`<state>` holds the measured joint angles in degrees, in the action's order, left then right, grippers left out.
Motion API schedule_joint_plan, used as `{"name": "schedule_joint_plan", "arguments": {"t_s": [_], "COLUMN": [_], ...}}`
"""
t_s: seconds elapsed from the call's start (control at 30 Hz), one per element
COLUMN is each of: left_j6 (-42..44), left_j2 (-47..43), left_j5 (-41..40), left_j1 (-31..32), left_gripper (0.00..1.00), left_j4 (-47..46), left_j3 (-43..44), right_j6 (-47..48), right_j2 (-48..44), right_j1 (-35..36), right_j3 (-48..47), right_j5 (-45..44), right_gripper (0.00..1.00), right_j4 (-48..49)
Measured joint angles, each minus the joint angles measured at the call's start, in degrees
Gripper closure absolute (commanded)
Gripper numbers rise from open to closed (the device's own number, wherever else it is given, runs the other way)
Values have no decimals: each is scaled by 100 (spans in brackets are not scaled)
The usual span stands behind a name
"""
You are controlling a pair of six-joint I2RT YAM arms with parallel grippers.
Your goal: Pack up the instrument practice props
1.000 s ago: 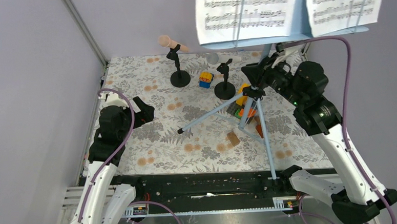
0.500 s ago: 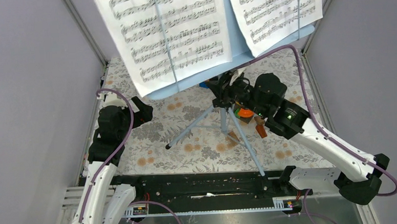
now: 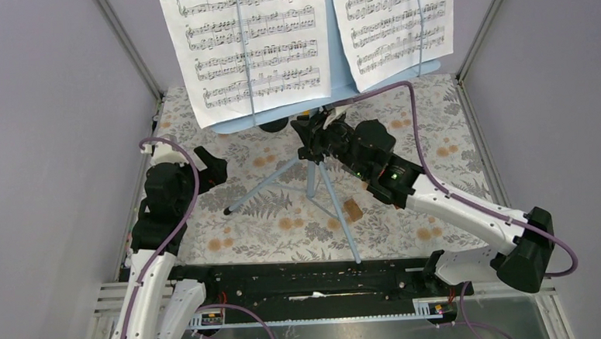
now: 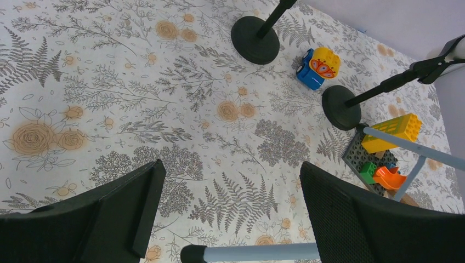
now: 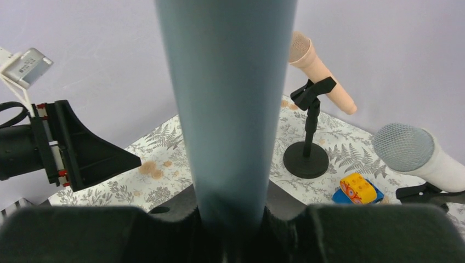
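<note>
The rack (image 3: 347, 89) in my right gripper goes down, right in the top view, for release next, as the mat by the brown block (image 3: 343, 187) lies below there.
My right gripper (image 3: 312, 135) is shut on the light-blue music rack's pole (image 5: 230, 109), just above the tripod legs (image 3: 267, 184). The rack (image 3: 347, 89) leans toward the camera and carries two white sheet-music pages (image 3: 248, 52). The pink microphone (image 5: 321, 68) sits in a black round-based holder (image 5: 306, 159). The white microphone (image 5: 419, 156) lies in the second holder (image 4: 341, 107). My left gripper (image 4: 230, 213) is open and empty above the mat. One tripod foot (image 4: 193, 254) lies beyond its fingers.
A blue and yellow toy block (image 4: 318, 67) stands between the two holder bases. A grey plate with colourful blocks (image 4: 378, 156) lies under the tripod legs. A small brown wooden block (image 3: 353, 209) lies on the floral mat (image 3: 207, 221). Grey walls close both sides.
My right arm has carried the music rack left and nearer, tilting its pages toward the camera and hiding the microphones in the top view. My left arm has barely moved.
</note>
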<state>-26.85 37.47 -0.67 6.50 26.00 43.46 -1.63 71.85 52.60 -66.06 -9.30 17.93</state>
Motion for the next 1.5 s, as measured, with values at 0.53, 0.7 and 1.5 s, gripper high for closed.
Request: {"name": "schedule_joint_plan", "arguments": {"t_s": [0.53, 0.7, 1.5], "left_j6": [-17, -17, -20], "left_j2": [0, 0, 101], "left_j5": [-262, -302, -267], "left_j1": [-46, -48, -125], "left_gripper": [1, 1, 1], "left_j4": [50, 50, 87], "left_j3": [0, 0, 0], "right_j6": [256, 328, 1213], "right_j2": [1283, 1622, 1884], "right_j1": [17, -125, -297], "right_j3": [339, 339, 562], "right_j5": [190, 476, -2046], "right_gripper": [100, 100, 100], "right_j4": [1617, 2116, 3145]}}
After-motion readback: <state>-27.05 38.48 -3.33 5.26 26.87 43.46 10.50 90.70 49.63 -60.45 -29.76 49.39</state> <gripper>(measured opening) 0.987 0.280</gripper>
